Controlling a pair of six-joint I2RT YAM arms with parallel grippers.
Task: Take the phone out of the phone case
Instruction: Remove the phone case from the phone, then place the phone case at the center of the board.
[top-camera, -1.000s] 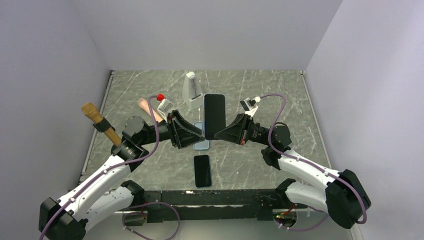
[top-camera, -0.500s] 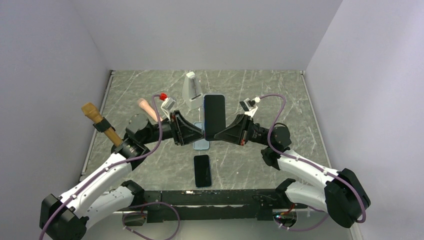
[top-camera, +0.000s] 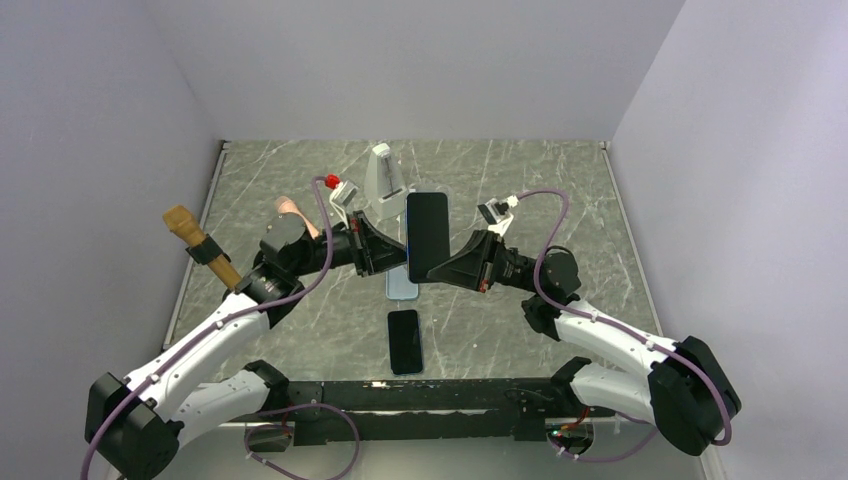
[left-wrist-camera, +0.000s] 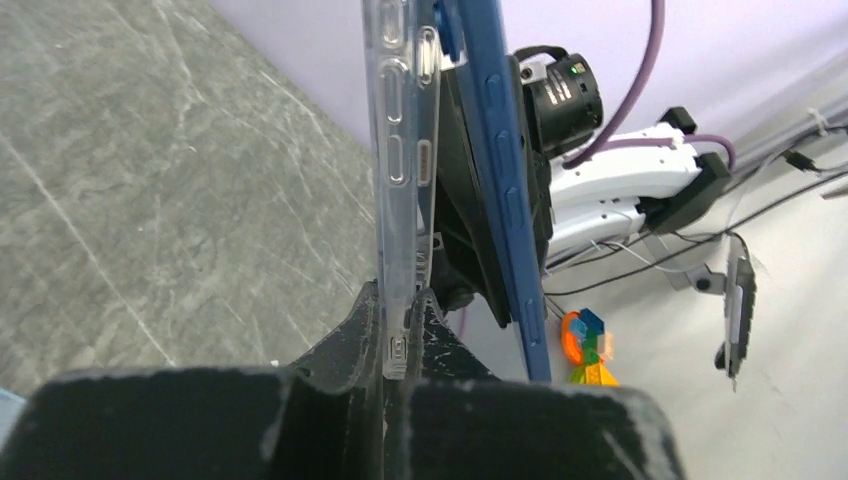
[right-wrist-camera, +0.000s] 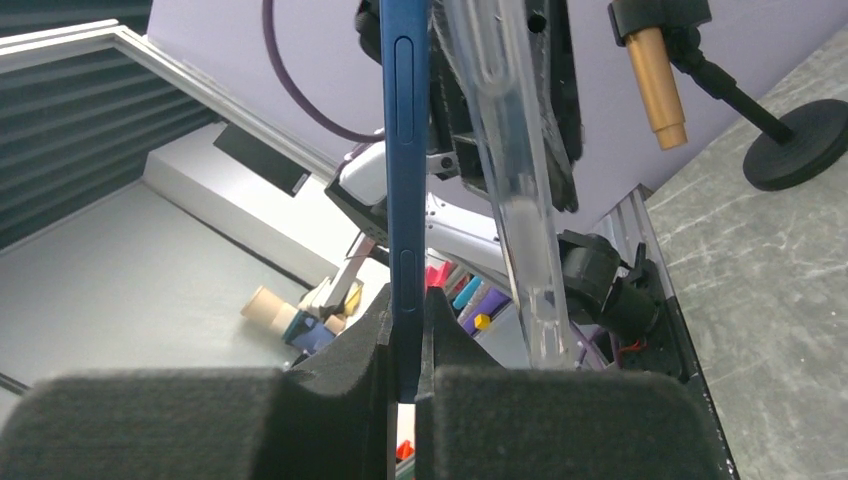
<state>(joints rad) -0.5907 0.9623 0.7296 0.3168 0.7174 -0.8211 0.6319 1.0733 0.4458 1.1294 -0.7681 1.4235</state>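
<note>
The table (top-camera: 437, 291) below is bare beside the light blue item, so I should tilt my left gripper's fingers down, lower the clear phone case there and let go.
The dark blue phone (top-camera: 427, 235) is held upright above the table's middle, screen towards the camera. My right gripper (top-camera: 434, 272) is shut on its edge; in the right wrist view (right-wrist-camera: 405, 300) the blue phone edge (right-wrist-camera: 404, 150) stands between the pads. My left gripper (top-camera: 397, 250) is shut on the clear phone case (left-wrist-camera: 400, 150), pinched between its fingertips (left-wrist-camera: 400, 305). The case (right-wrist-camera: 500, 150) stands beside the phone and leans apart from it towards one end. The phone's edge (left-wrist-camera: 505, 180) shows just right of the case.
A second black phone (top-camera: 404, 340) lies near the front. A light blue flat item (top-camera: 400, 288) lies under the grippers. A white wedge-shaped object (top-camera: 382, 180), a pinkish item (top-camera: 290, 210) and a wooden-handled tool on a stand (top-camera: 200, 245) are at the back and left.
My left arm has swung farther back and right, and its gripper now sits higher against the phone's left side. The right gripper and phone have barely moved.
</note>
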